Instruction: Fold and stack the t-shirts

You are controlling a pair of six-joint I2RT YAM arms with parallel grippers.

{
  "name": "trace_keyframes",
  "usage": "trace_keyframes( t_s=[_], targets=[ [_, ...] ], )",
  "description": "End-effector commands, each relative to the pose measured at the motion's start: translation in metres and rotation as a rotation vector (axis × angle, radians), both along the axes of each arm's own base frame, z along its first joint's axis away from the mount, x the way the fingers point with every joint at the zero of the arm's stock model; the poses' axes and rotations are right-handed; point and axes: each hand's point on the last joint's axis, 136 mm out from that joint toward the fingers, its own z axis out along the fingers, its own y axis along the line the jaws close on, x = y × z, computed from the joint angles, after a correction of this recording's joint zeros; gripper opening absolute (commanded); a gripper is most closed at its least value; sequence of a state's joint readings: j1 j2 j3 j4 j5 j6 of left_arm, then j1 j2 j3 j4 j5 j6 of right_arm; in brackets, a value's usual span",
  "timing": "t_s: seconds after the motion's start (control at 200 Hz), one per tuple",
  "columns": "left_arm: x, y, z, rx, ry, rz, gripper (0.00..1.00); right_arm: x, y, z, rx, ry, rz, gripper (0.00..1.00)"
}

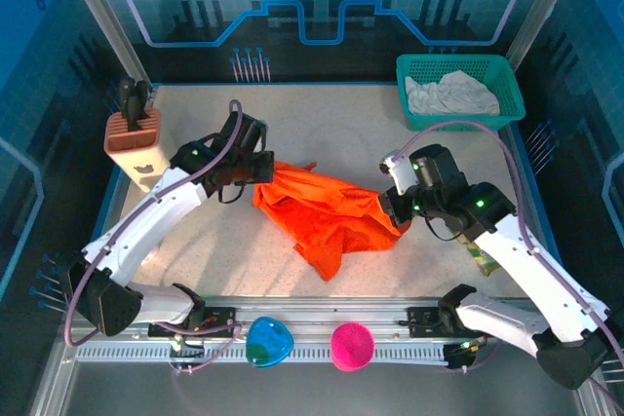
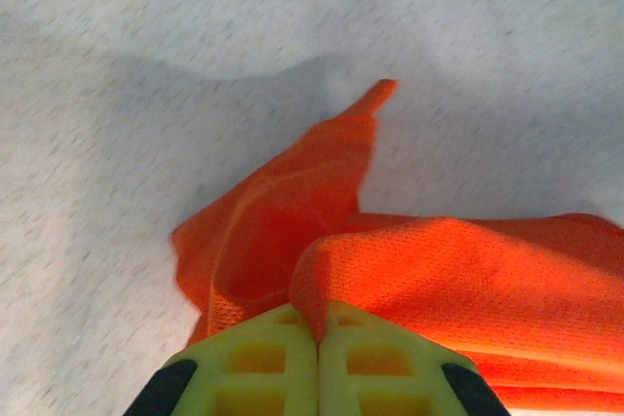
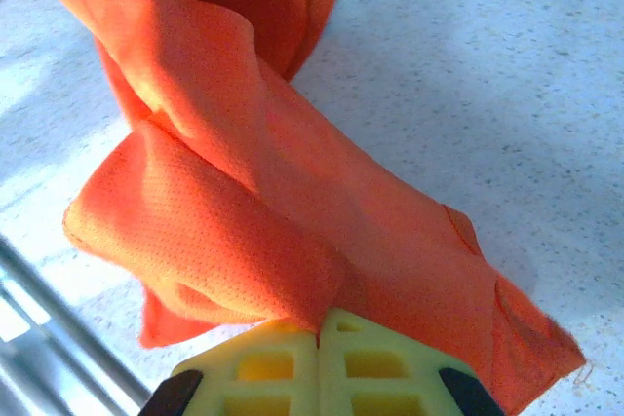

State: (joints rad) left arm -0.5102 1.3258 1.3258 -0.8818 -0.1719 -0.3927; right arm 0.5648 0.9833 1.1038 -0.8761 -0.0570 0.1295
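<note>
The bunched shirt's end in my right gripper goes outward over the clear tabletop before the back wall next, spreading the cloth. Then it gets released.
The bright orange t-shirt hangs bunched between my two grippers over the middle of the table. My left gripper is shut on its left end, and a fold of orange mesh cloth is pinched between the yellow fingers. My right gripper is shut on the shirt's right end, where the cloth runs into the closed yellow fingers. The off-white t-shirt lies crumpled in the teal basket at the back right.
A tan block with a dark tool stands at the left of the table. A blue bowl and a pink bowl sit on the front rail. Pale speckled tabletop lies between the shirt and the back wall.
</note>
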Motion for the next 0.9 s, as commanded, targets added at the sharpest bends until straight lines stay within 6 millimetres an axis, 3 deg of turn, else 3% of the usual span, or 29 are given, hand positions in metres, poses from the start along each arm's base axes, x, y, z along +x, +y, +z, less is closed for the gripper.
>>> trace_keyframes(
  t_s=[0.0, 0.145, 0.335, 0.435, 0.57, 0.616, 0.686, 0.771, 0.836, 0.896],
  targets=[
    [-0.017, 0.031, 0.016, 0.128, 0.024, 0.066, 0.00, -0.006, -0.006, 0.023, -0.020, -0.056, 0.030, 0.00],
    [0.004, 0.034, 0.027, 0.207, 0.001, 0.086, 0.00, 0.030, -0.014, 0.032, -0.048, -0.113, -0.051, 0.00],
    [0.056, 0.034, 0.034, 0.335, -0.053, 0.138, 0.02, 0.110, -0.029, 0.023, -0.093, -0.120, -0.174, 0.00],
    [0.093, 0.035, 0.025, 0.406, -0.049, 0.175, 0.02, 0.162, -0.033, 0.001, -0.122, -0.086, -0.236, 0.00],
    [0.147, 0.044, -0.004, 0.506, -0.021, 0.240, 0.01, 0.230, -0.040, -0.045, -0.183, -0.017, -0.331, 0.00],
    [0.164, 0.048, -0.012, 0.533, -0.028, 0.262, 0.13, 0.250, -0.041, -0.060, -0.207, 0.004, -0.361, 0.00],
    [0.186, 0.046, -0.022, 0.526, -0.048, 0.259, 0.53, 0.277, -0.038, -0.078, -0.219, 0.025, -0.394, 0.00],
    [0.196, 0.043, -0.019, 0.498, -0.067, 0.269, 0.84, 0.300, -0.032, -0.083, -0.202, 0.035, -0.428, 0.00],
    [0.192, 0.040, -0.012, 0.476, -0.080, 0.274, 0.98, 0.308, -0.027, -0.081, -0.188, 0.034, -0.447, 0.27],
    [0.184, 0.042, -0.005, 0.455, -0.089, 0.274, 0.99, 0.308, -0.023, -0.075, -0.172, 0.028, -0.457, 0.54]
  ],
)
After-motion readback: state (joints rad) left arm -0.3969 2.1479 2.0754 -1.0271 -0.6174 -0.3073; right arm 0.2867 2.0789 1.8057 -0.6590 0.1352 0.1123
